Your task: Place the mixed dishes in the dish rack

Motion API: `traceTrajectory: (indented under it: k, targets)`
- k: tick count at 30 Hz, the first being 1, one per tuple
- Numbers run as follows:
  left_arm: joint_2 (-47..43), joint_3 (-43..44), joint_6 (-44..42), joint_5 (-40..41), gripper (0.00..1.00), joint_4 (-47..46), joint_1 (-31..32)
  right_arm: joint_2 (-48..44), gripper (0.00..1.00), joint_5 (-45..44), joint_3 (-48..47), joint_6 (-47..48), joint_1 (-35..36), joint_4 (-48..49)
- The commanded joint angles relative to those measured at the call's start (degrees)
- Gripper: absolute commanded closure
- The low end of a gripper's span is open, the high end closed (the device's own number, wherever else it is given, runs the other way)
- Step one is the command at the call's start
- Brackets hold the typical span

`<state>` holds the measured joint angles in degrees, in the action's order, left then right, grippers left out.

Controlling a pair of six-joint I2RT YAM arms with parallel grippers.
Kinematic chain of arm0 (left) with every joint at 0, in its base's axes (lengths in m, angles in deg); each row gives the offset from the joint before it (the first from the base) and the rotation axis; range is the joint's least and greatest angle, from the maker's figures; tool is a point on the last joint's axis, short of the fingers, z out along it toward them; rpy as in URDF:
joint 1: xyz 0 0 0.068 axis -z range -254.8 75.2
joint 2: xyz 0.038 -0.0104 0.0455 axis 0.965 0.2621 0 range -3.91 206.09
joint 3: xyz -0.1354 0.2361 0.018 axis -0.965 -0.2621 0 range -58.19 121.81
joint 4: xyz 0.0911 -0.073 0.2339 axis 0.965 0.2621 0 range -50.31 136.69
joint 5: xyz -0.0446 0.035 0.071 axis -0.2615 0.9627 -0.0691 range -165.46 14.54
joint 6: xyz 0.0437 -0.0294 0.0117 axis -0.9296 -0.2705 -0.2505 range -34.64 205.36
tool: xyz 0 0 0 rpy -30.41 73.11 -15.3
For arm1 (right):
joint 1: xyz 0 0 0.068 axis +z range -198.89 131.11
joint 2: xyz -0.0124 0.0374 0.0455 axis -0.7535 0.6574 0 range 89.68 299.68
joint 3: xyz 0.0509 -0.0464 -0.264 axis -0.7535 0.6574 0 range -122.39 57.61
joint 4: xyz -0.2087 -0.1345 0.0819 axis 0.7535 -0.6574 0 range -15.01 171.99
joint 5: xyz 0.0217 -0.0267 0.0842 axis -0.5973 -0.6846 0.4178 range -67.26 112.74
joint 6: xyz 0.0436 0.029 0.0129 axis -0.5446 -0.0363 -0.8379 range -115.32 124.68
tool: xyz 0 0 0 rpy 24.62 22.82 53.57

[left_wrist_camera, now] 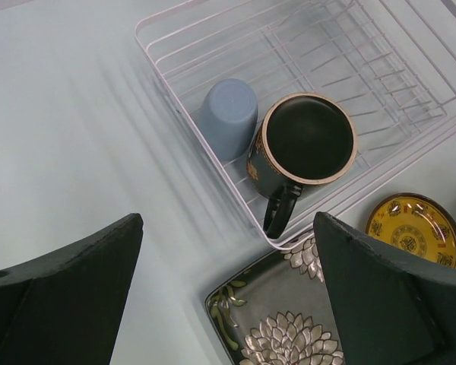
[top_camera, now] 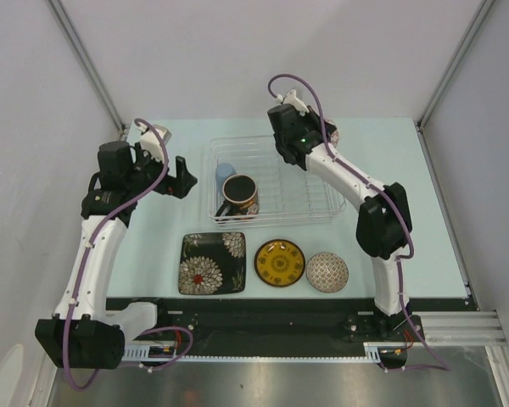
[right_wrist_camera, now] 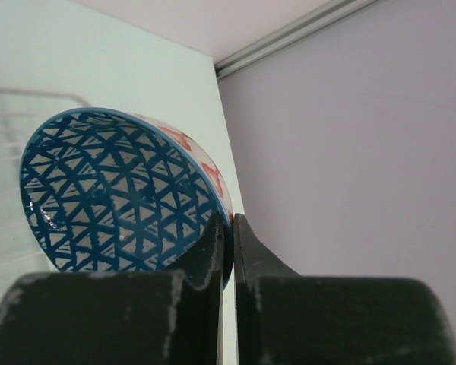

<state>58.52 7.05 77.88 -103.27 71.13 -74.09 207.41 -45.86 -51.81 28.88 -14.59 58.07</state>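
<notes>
The robot needs to lower the blue bowl in its right gripper and move it slightly back, inside the far corner of the rack, because the rack end away from the mug (top_camera: pixel 239 195) is empty.
The clear dish rack (top_camera: pixel 319 214) stands mid-table and holds a pale blue cup (top_camera: pixel 225 175), mouth down, and a dark floral mug (top_camera: pixel 239 195). In front of it lie a black square floral plate (top_camera: pixel 212 263), a yellow saucer (top_camera: pixel 279 262) and a brownish patterned bowl (top_camera: pixel 327 271). My left gripper (top_camera: pixel 185 178) is open and empty left of the rack; its wrist view shows the cup (left_wrist_camera: pixel 228 114), mug (left_wrist_camera: pixel 308 141) and plate (left_wrist_camera: pixel 304 327). My right gripper (right_wrist_camera: pixel 229 228) is shut on the rim of a blue patterned bowl (right_wrist_camera: pixel 114 198), held at the rack's far right corner (top_camera: pixel 332 134).
Grey walls with metal corner posts enclose the table on three sides; the far wall (right_wrist_camera: pixel 349 137) is close beside the held bowl. The right part of the rack (left_wrist_camera: pixel 380 68) holds no dishes. A black rail (top_camera: pixel 263 326) runs along the near edge.
</notes>
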Motion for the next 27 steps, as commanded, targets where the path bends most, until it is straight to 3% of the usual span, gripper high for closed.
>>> traceTrajectory:
  k: [1,27]
  targets:
    - [-1.09,-0.46,0.37,-2.16,0.0,-1.12,-0.53,0.56,1.0,-1.72,2.99,-0.2,-0.37,3.27]
    - [-0.56,-0.72,0.28,-3.04,0.0,-2.0,-2.38,8.3,1.0,5.4,6.42,-16.82,2.78,-10.26]
